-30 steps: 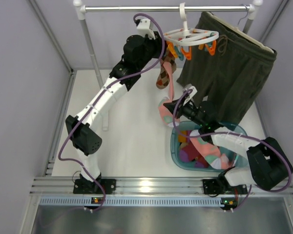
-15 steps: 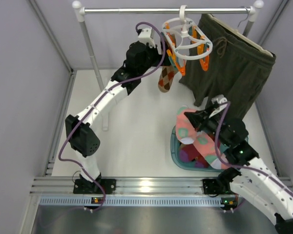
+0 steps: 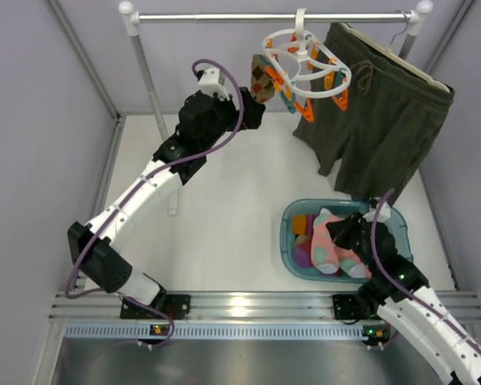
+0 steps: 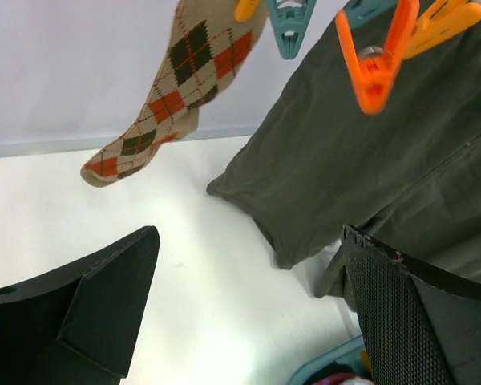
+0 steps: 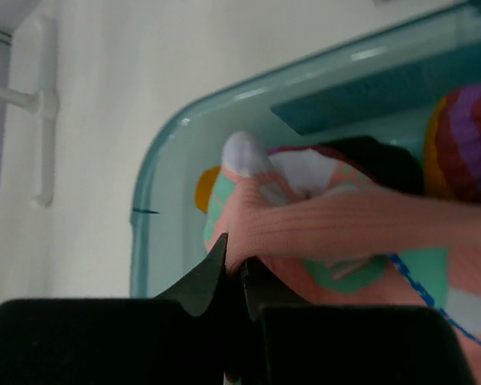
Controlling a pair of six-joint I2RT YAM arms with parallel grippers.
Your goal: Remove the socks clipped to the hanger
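Note:
The argyle sock's hanging lower end lies beyond my open fingers, so next my left gripper needs to draw off a little, then move outward and in toward that end.
The white hanger hangs by its hook from the rail, with orange clips and teal clips dangling. One brown-orange argyle sock is clipped at its left side. My left gripper stands open just left of and below that sock, holding nothing. My right gripper is low over the teal basket, shut on the edge of a pink-teal sock that drapes onto the other socks there.
The teal basket with several coloured socks sits on the white table at the front right. Dark olive shorts hang from the metal rail right of the hanger. A rail post stands at the left.
The pink-teal sock came off the hanger, and my right gripper carried it down into the basket. My left gripper opened wide and drew back to the left. The hanger swung.

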